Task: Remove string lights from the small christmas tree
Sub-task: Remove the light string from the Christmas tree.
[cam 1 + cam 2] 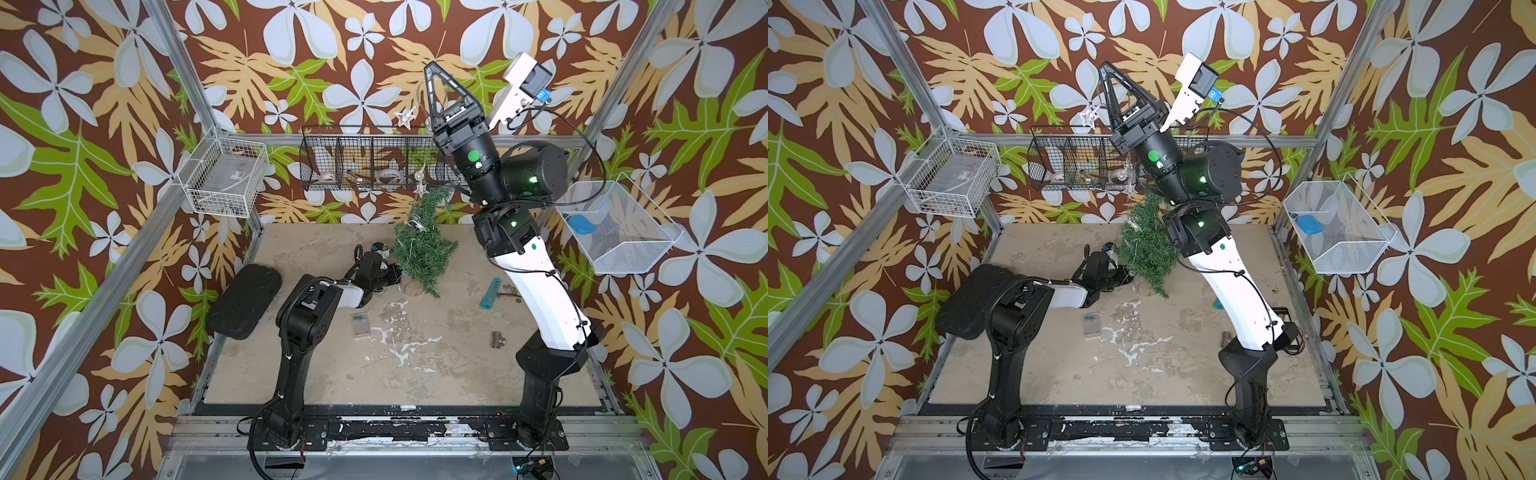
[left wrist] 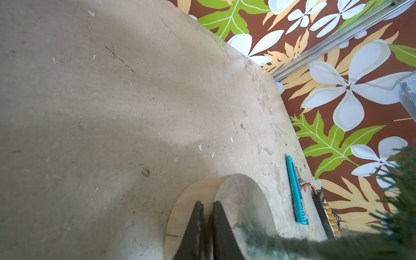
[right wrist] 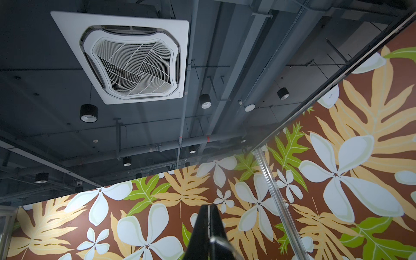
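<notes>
My right gripper will tilt over and move down beside the tree's lower branches to let go of the string lights, because their wire still hangs down into the tree.
The small christmas tree [image 1: 422,245] [image 1: 1148,245] stands upright at the back of the table, its round wooden base [image 1: 411,289] [image 2: 238,198] flat on the tabletop. My left gripper [image 1: 394,274] [image 2: 207,202] is slightly open, its tips against the base beside the trunk; nothing shows between them. High above the tree, my right gripper [image 1: 431,68] [image 3: 209,206] is shut on the string lights [image 1: 405,116] [image 3: 216,240]. The wire, with clear stars and a bulb [image 1: 419,175], hangs from it down into the branches. A clear battery box [image 1: 359,324] lies on the table.
A teal tool [image 1: 490,293] and a grey pipe fitting [image 1: 498,337] lie right of the tree. A black pad [image 1: 245,299] sits at the table's left edge. Wire baskets hang on the walls: white [image 1: 222,176], black [image 1: 365,160], white mesh [image 1: 615,228].
</notes>
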`<state>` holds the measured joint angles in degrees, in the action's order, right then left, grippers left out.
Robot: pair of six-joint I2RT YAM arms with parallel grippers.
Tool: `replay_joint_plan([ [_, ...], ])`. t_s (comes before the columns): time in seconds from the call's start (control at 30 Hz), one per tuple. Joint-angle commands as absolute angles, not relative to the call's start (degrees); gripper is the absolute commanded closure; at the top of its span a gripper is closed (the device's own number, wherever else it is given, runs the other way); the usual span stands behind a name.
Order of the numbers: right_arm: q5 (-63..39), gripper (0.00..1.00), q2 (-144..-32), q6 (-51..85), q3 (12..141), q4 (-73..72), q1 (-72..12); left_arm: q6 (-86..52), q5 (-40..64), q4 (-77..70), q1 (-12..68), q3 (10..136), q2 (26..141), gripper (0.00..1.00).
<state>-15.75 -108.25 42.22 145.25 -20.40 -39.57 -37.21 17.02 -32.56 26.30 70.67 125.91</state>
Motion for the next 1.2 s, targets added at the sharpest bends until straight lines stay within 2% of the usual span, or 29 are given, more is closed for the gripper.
replay_joint_plan([
  [0.0, -19.3, 1.0, -105.6, 43.8, 144.5, -21.6, -38.1, -35.7, 11.8, -12.7, 25.7, 69.8, 127.7, 0.89],
  [0.13, -22.6, 1.0, -99.6, 45.4, 138.5, -19.9, -35.3, -35.5, 11.7, -12.4, 25.3, 69.7, 127.9, 0.89],
  [0.33, -27.9, 1.0, -87.8, 36.6, 122.5, -12.3, -34.9, -35.5, 12.2, -12.0, 25.0, 70.4, 127.7, 0.89],
  [0.57, -21.0, 1.0, -77.7, 23.1, 97.3, -0.6, -34.9, -35.6, 13.1, -12.0, 25.1, 71.3, 127.2, 0.89],
  [0.77, -24.4, 1.0, -70.4, 19.7, 79.1, -0.1, -34.6, -35.6, 13.2, -11.9, 25.1, 71.2, 126.9, 0.89],
  [0.93, -23.5, 1.0, -67.4, 15.2, 72.5, 4.6, -34.5, -35.7, 12.4, -12.0, 25.6, 71.1, 126.7, 0.89],
  [1.07, -18.1, 1.0, -65.7, 14.2, 71.3, 6.8, -33.4, -35.8, 12.0, -11.9, 26.0, 71.7, 127.0, 0.89],
  [1.17, -9.8, 1.0, -64.6, 13.3, 70.8, 7.5, -32.4, -35.7, 12.1, -11.4, 26.1, 72.4, 127.5, 0.89],
])
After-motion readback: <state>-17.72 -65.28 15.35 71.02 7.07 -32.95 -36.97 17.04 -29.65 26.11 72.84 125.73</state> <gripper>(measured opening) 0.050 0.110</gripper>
